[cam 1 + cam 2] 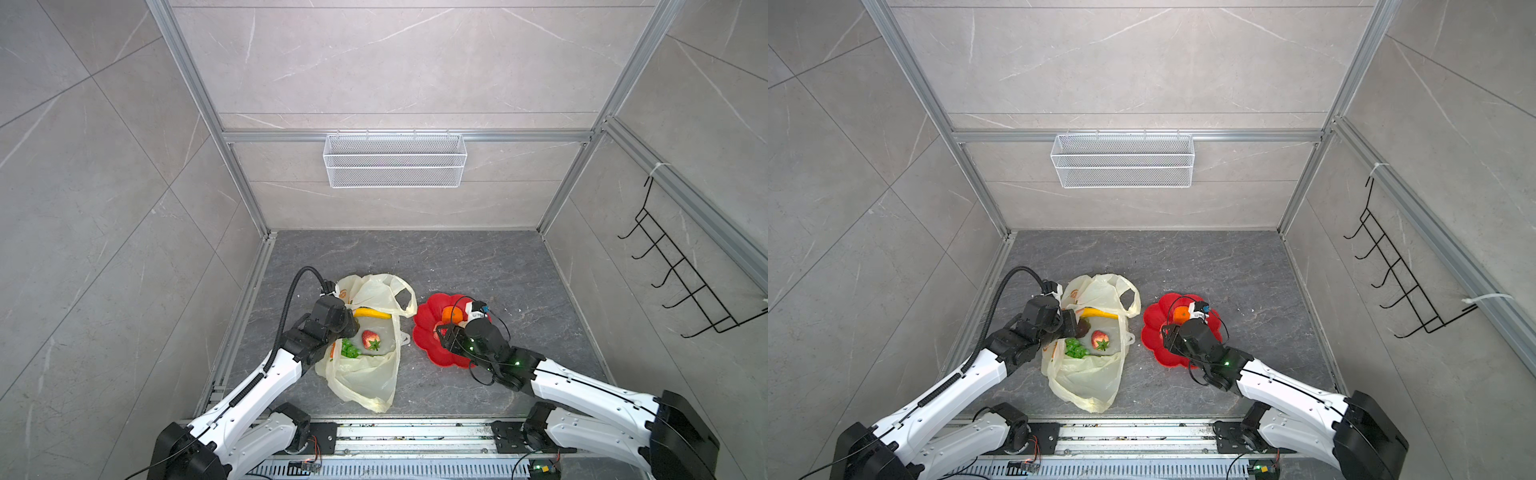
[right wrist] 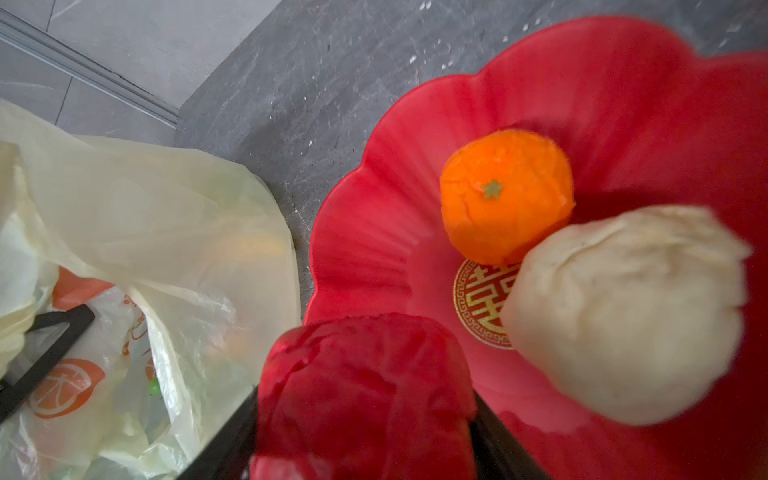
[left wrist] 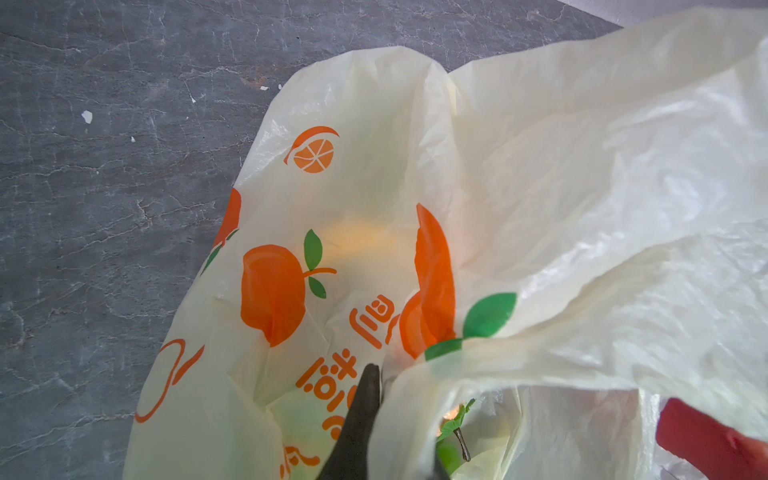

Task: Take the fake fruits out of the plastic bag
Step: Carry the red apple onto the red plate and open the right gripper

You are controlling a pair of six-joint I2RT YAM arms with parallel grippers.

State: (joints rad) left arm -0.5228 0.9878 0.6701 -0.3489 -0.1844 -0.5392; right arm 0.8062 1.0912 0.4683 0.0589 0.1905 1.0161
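Next, my right gripper lowers onto the plate's side by the bag and releases the red round fruit, because that side is still bare beside the orange (image 1: 452, 314).
The cream plastic bag (image 1: 365, 374) (image 1: 1088, 378) lies open on the dark floor. Inside it are a yellow banana (image 1: 372, 312), a red strawberry (image 1: 370, 339) and green grapes (image 1: 350, 350). My left gripper (image 1: 353, 326) (image 3: 380, 378) is shut, pinching the bag's printed rim (image 3: 415, 365). My right gripper (image 1: 446, 332) (image 2: 365, 415) hangs low over the red flower-shaped plate (image 1: 428, 316) (image 2: 374, 249), shut on a red round fruit (image 2: 365, 374). An orange (image 1: 452, 314) (image 2: 505, 195) and a pale steamed bun (image 2: 631, 311) rest on the plate.
A white wire basket (image 1: 395, 160) hangs on the back wall. A black hook rack (image 1: 681, 282) is fixed to the right wall. Aluminium frame rails (image 1: 249, 291) border the floor on both sides. The arm bases stand along the front rail (image 1: 415, 436).
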